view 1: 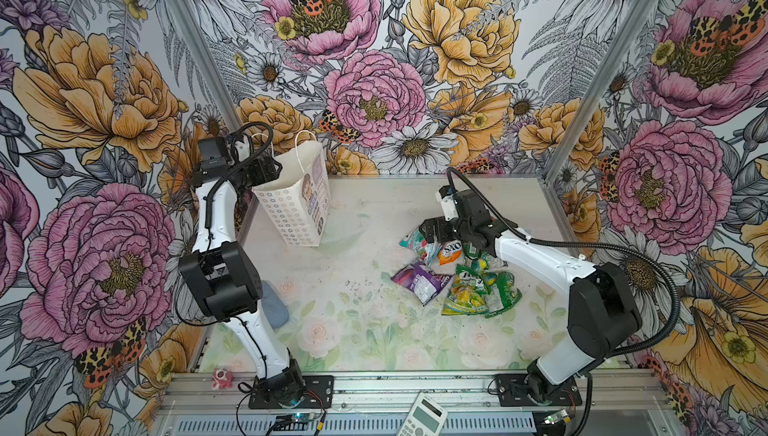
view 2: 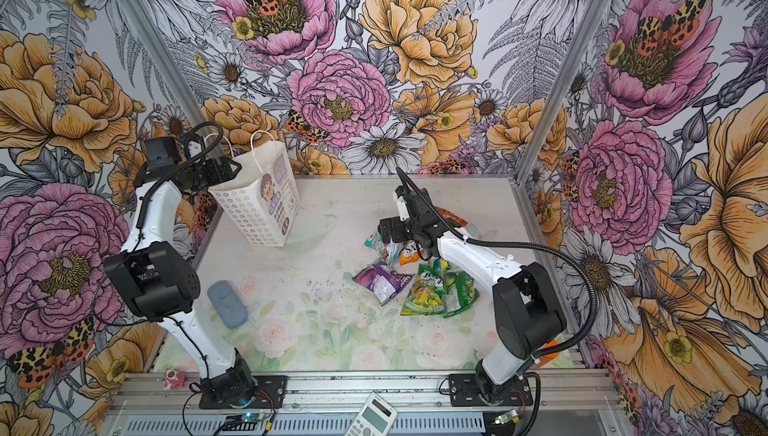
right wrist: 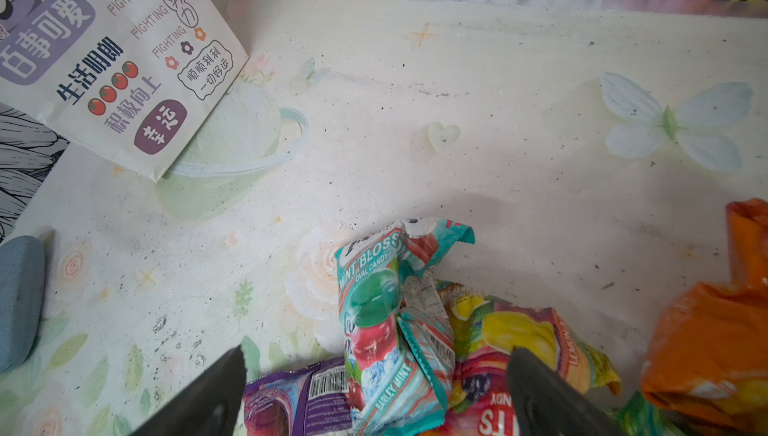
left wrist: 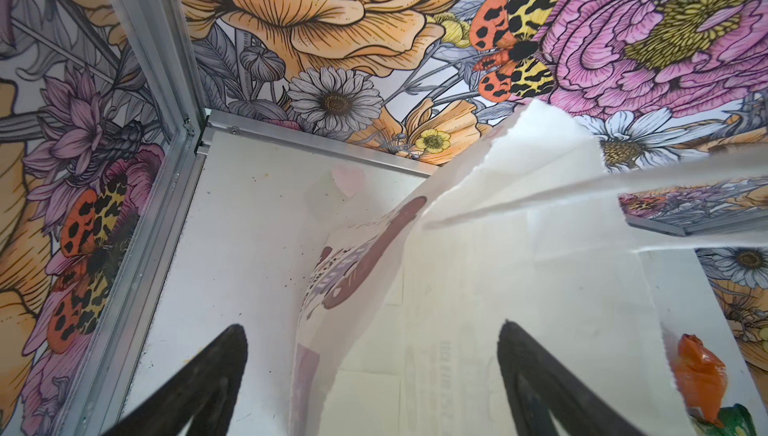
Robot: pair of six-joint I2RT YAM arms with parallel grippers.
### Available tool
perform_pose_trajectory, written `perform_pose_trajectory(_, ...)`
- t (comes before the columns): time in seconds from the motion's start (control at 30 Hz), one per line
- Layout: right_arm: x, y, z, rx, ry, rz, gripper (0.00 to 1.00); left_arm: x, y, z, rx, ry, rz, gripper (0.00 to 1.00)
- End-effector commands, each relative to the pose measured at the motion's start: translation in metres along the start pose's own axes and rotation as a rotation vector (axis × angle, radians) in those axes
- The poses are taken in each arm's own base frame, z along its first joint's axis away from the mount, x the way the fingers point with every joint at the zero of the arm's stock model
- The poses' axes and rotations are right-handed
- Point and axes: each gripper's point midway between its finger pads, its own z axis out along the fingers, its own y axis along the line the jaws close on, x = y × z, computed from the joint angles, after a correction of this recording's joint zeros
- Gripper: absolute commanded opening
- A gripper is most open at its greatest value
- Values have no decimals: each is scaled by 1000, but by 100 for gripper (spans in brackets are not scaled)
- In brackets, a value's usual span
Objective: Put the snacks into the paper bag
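Observation:
I will keep my left gripper in place next and close its fingers on the bag's top rim, because this paper edge is already between its spread fingers.
The white paper bag (view 1: pixel 297 205) (view 2: pixel 257 201) stands upright at the back left, with its mouth open. At the mouth's left rim my left gripper (view 1: pixel 276 169) (left wrist: pixel 374 338) is open, and the bag's paper wall (left wrist: pixel 478 246) runs between its spread fingers. The snacks lie heaped right of centre: a teal packet (view 1: pixel 417 244) (right wrist: pixel 386 330), a purple packet (view 1: pixel 419 282) (right wrist: pixel 299 405), an orange packet (view 1: pixel 451 253) and green and yellow-green packets (view 1: pixel 482 294). My right gripper (view 1: pixel 426 232) (right wrist: pixel 376 355) hangs open just above the teal packet, gripping nothing.
A blue-grey pad (view 1: pixel 274 305) (right wrist: pixel 16 301) lies near the left arm. Another orange packet (view 2: pixel 453 217) (right wrist: pixel 715 330) lies behind the right arm. A calculator (view 1: pixel 422 415) and a small red item (view 1: pixel 222 379) sit on the front rail. Flowered walls close in three sides.

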Motion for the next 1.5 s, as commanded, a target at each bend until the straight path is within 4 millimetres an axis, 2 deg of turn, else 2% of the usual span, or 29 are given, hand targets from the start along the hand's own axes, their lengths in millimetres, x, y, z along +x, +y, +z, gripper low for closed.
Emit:
perform_pose_trajectory(0.0, 7, -4, 5, 25, 15, -15, 100, -16, -3, -9, -27, -45, 22, 92)
perform_pose_trajectory(0.17, 7, -5, 5, 28, 16, -16, 100, -17, -5, -12, -27, -49, 27, 86)
perform_pose_trajectory(0.37, 7, -5, 4, 27, 15, -18, 100, -14, -2, -7, -17, -36, 26, 67)
perform_pose_trajectory(0.6, 6, -5, 2, 31, 12, -17, 100, -10, -1, 1, -6, -22, 12, 58)
perform_pose_trajectory(0.7, 6, -5, 2, 30, 11, -18, 100, -8, 2, 2, -14, -17, 0, 47)
perform_pose_trajectory(1.07, 6, -5, 1, 31, 11, -18, 100, -5, 5, 9, -10, -6, -37, 34)
perform_pose_trajectory(1.3, 7, -6, 1, 34, 12, -18, 100, -5, 6, 14, -3, -2, -79, 17)
perform_pose_trajectory(1.4, 6, -5, 1, 34, 10, -18, 100, -5, 5, 15, 4, 0, -88, 1)
perform_pose_trajectory(1.47, 7, -6, 1, 35, 11, -20, 100, -4, 4, 17, 12, 3, -91, 0)
